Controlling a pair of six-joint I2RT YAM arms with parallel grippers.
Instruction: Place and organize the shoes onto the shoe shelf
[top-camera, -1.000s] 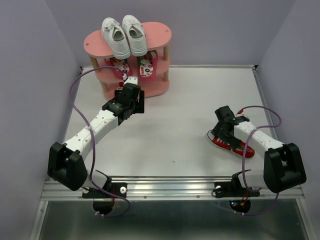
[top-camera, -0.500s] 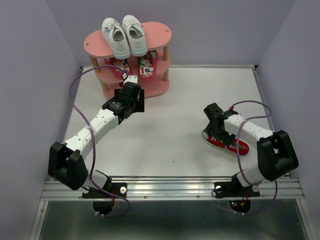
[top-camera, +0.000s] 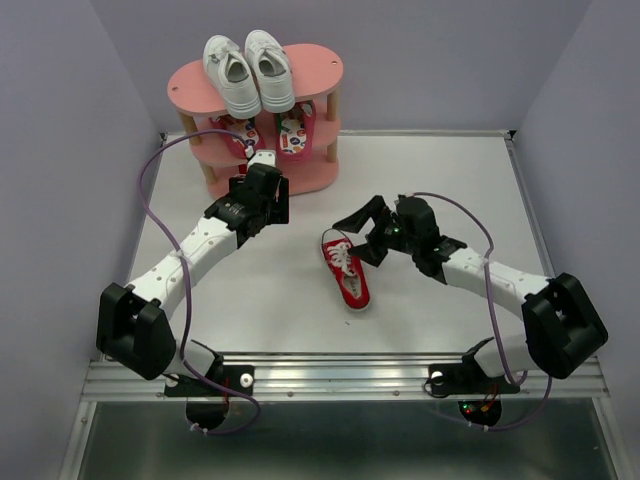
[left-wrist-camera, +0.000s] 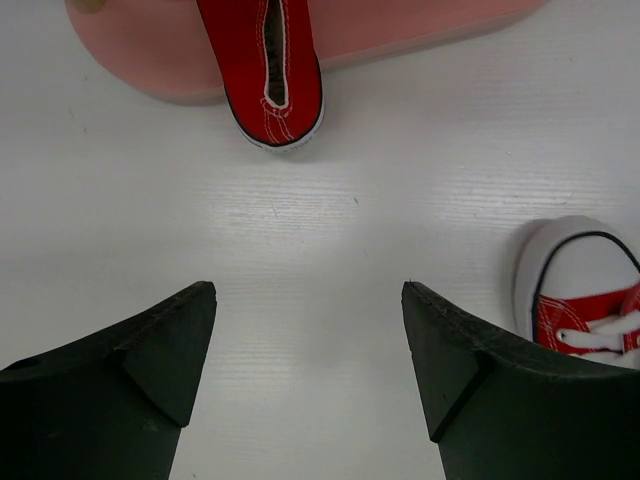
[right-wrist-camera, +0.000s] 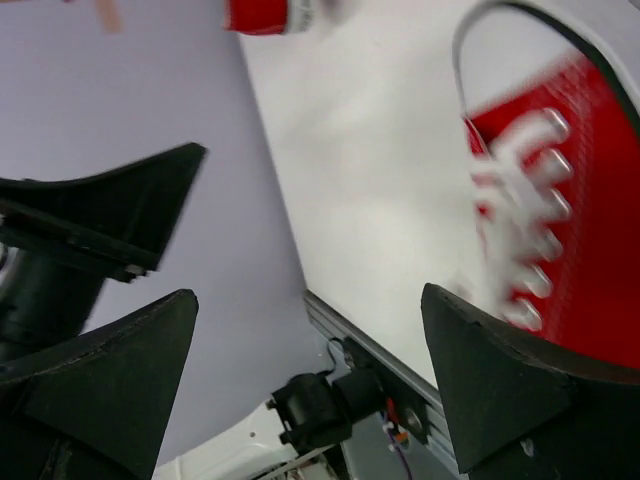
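Observation:
My right gripper turns downward and moves back next. It then goes down astride the heel end (top-camera: 354, 291) of the mid-table red sneaker, which is outside my tilted fingers.
The pink shoe shelf (top-camera: 320, 65) stands at the back left. It carries white sneakers (top-camera: 248, 72) on its top board and flip-flops (top-camera: 292, 133) on the middle one. One red sneaker (left-wrist-camera: 265, 70) lies on the bottom board (left-wrist-camera: 420, 30), heel sticking out. My left gripper (left-wrist-camera: 308, 290) is open and empty over the table just in front of that heel, also seen from above as the left gripper (top-camera: 262, 178). The other red sneaker (top-camera: 346, 272) lies mid-table. My right gripper (top-camera: 356, 238) is open beside its far end, nothing between the fingers. In the right wrist view this sneaker (right-wrist-camera: 560, 200) is blurred, to the right of the right gripper (right-wrist-camera: 308, 295).
Purple walls close in the left, back and right sides. A metal rail (top-camera: 340, 370) runs along the near table edge between the arm bases. The left arm's purple cable (top-camera: 150, 215) loops out to its left. The mid-table sneaker's toe (left-wrist-camera: 575, 265) shows at the left wrist view's right.
The right arm has swung from the table's right side to the middle. The red sneaker has shifted left with it, now lying mid-table. The left arm has stayed put.

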